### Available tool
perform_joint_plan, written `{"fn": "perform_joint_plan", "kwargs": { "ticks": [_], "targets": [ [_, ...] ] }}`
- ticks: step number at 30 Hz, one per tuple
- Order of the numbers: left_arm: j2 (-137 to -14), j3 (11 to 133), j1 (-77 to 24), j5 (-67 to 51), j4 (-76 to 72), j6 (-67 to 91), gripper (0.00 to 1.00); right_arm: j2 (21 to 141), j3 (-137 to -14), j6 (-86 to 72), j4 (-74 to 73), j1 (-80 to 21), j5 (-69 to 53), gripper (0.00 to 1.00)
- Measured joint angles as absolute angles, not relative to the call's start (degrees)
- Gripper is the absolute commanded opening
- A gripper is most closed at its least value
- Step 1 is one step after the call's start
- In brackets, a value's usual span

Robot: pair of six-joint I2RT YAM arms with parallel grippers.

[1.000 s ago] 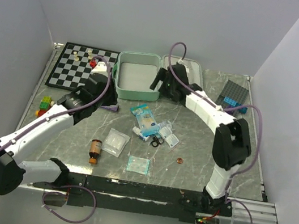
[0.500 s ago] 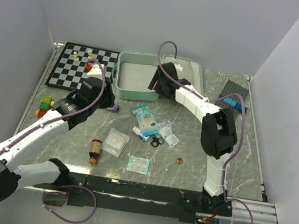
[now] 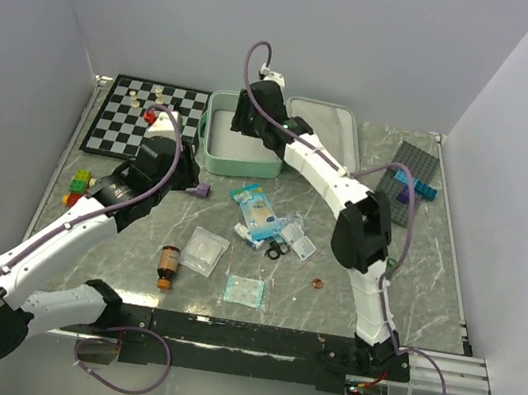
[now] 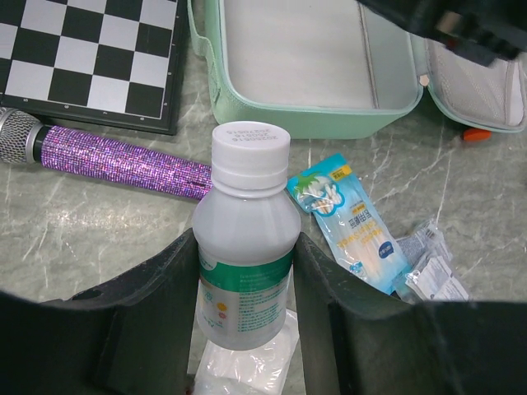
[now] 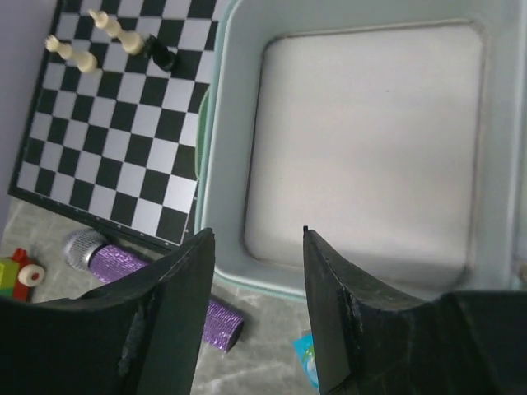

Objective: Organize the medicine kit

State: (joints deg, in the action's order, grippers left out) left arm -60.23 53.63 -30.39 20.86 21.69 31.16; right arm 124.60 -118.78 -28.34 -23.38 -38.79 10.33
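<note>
I should next move my left gripper outward over the kit, lower the white bottle into the tray's far end (image 3: 225,108) and let go of it, because the tray is empty.
The medicine kit (image 3: 215,139) is a mint-green zip case lying open at the back centre. Its tray is empty with a pale grey lining, and its lid (image 3: 335,134) lies flat to the right. My left gripper (image 3: 167,131) is shut on a white plastic bottle (image 4: 247,271) with a green label and white cap. It holds the bottle tipped on its side above the table, just near-left of the kit (image 4: 305,123). My right gripper (image 3: 249,119) is open and empty, hovering over the tray's near-left corner (image 5: 226,189).
A chessboard (image 3: 146,117) with a few pieces lies left of the kit, and a purple glitter microphone (image 4: 123,160) lies along its near edge. A blue sachet (image 3: 255,206), small packets, a white pouch (image 3: 205,249), a brown bottle (image 3: 168,266) and a teal packet (image 3: 244,291) are scattered mid-table. A brick plate (image 3: 409,176) lies at the right.
My right arm has swung left, from over the kit's hinge and lid to over the tray. My left gripper, still holding the bottle, has shifted slightly left.
</note>
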Motion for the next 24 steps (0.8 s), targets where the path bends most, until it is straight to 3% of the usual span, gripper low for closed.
{"fn": "perform_joint_plan", "kwargs": {
  "ticks": [4, 11, 24],
  "targets": [
    [-60.2, 53.6, -30.3, 20.9, 21.8, 31.2, 0.02, 130.8, -123.0, -27.9, -25.3, -37.8, 6.1, 0.52],
    [-59.9, 53.2, -30.3, 20.9, 21.7, 31.1, 0.01, 134.1, -116.8, -28.8, -27.0, -35.4, 1.1, 0.48],
    [-61.4, 52.7, -30.2, 20.5, 21.8, 30.8, 0.01, 120.2, -91.8, -27.5, -21.2, -33.6, 0.6, 0.49]
  ]
}}
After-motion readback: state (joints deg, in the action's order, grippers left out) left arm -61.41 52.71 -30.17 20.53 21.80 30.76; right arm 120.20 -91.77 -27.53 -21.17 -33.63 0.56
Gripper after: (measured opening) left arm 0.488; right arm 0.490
